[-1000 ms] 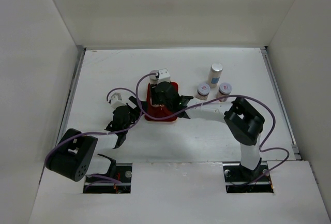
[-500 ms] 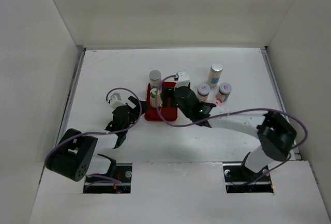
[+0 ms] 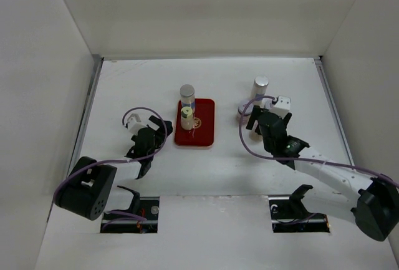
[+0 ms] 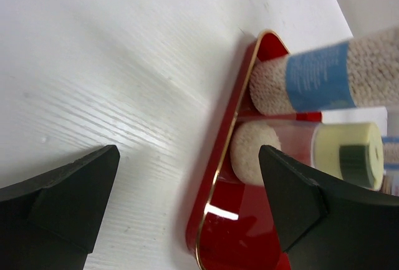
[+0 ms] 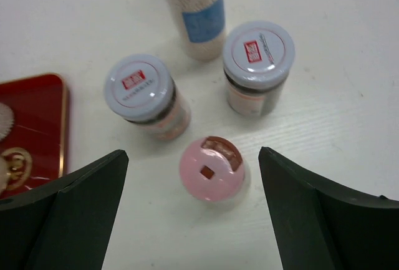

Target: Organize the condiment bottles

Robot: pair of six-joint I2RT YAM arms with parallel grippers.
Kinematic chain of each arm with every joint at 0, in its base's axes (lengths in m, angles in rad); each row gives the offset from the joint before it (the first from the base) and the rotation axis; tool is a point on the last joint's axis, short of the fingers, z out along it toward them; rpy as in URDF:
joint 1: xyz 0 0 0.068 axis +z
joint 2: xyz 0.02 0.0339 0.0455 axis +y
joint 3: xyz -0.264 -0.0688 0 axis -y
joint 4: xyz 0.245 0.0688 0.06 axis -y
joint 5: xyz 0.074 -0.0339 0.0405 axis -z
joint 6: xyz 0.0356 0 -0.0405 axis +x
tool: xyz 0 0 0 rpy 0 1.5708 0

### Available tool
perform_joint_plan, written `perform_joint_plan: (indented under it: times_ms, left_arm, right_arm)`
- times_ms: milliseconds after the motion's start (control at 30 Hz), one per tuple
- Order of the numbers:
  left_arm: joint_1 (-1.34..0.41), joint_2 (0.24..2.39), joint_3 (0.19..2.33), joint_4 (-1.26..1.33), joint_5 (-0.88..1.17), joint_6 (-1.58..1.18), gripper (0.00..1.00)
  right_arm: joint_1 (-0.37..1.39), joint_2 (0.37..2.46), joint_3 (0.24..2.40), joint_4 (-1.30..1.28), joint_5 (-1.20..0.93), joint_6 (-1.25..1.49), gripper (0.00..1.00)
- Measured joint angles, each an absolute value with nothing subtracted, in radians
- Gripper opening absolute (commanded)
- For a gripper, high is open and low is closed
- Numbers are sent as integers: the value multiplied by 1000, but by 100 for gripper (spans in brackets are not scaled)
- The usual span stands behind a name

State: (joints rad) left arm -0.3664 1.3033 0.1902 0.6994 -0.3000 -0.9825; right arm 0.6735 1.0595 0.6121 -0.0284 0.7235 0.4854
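The pink-capped jar (image 3: 255, 136) (image 5: 211, 169) stands below, between the open fingers of my right gripper, so next my gripper needs to move down around the jar and close on it.
Two condiment bottles stand on the red tray (image 3: 202, 134): a tall silver-capped one (image 3: 187, 93) with a blue label (image 4: 321, 77) and a yellow-green-capped one (image 3: 186, 116), also in the left wrist view (image 4: 346, 154). My left gripper (image 3: 161, 131) is open and empty just left of the tray (image 4: 188, 151). My right gripper (image 3: 254, 122) is open above the right group, its fingers on either side of a pink-capped jar (image 5: 211, 169), clear of it (image 5: 192, 153). Behind it stand two lilac-capped jars (image 5: 138, 88) (image 5: 258, 48) and a tall blue-labelled bottle (image 5: 197, 9).
The tray's gold rim (image 4: 221, 158) faces the left gripper. The tray's right corner shows in the right wrist view (image 5: 37, 117). White walls enclose the table on three sides. In the top view the right gripper hides the pink-capped jar.
My right arm has swung from over the tray to the right group of bottles, leaving the yellow-green-capped jar standing on the tray. The left gripper has shifted slightly left.
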Motion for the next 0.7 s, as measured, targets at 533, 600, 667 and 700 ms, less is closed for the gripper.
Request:
perform_joint_plan:
  times_ms: [533, 600, 667, 700]
  left_arm:
    - [-356, 1271, 205, 609, -416, -1038, 100]
    - [-356, 1269, 205, 607, -416, -1038, 100]
    - [-356, 1259, 205, 597, -416, -1038, 100]
    - [-356, 1253, 205, 589, -416, -1038, 100]
  right_arm:
    - [554, 1267, 598, 25, 621, 506, 48]
    - [557, 1270, 602, 33, 621, 501, 45]
    - [578, 1258, 607, 31, 621, 494, 45]
    - [601, 1245, 611, 29, 620, 493, 45]
